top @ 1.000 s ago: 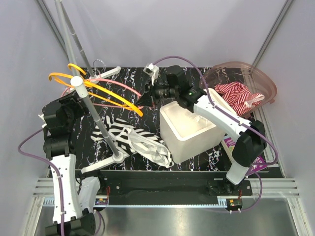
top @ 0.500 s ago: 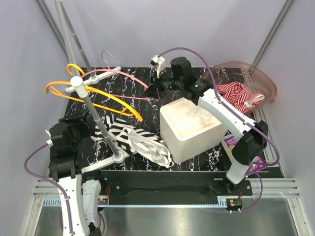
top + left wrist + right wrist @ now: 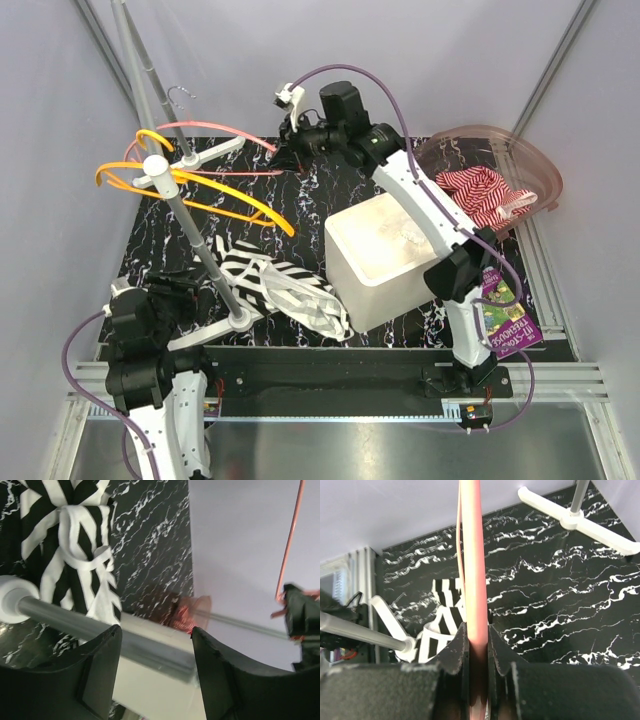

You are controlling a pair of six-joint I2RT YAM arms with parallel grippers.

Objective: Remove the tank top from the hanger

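Note:
The rack's upper bar (image 3: 139, 88) lies to the left of my right gripper in the top view. My gripper will lift the unhooked hanger over it, lower and release.
The black-and-white striped tank top (image 3: 272, 285) lies crumpled on the dark marble table, off the hanger; it also shows in the left wrist view (image 3: 75, 545) and the right wrist view (image 3: 442, 625). The bare pink hanger (image 3: 215, 130) hangs in the air at the back left. My right gripper (image 3: 290, 152) is shut on its right end, and the pink bar (image 3: 472, 575) is pinched between the jaws (image 3: 477, 630). My left gripper (image 3: 178, 292) is drawn back at the near left. It stands open (image 3: 155, 635) with nothing between its fingers.
A grey rack pole (image 3: 195, 240) on a white foot (image 3: 240, 320) leans over the tank top and carries orange hangers (image 3: 205, 185). A white bin (image 3: 385, 260) stands at centre right. A clear basket (image 3: 530, 165) with red-striped cloth is at back right, a book (image 3: 505, 320) at near right.
My right arm has carried the pink hanger up and to the back left. My left arm has pulled back to the near left corner, its jaws a little wider. The tank top has stayed put.

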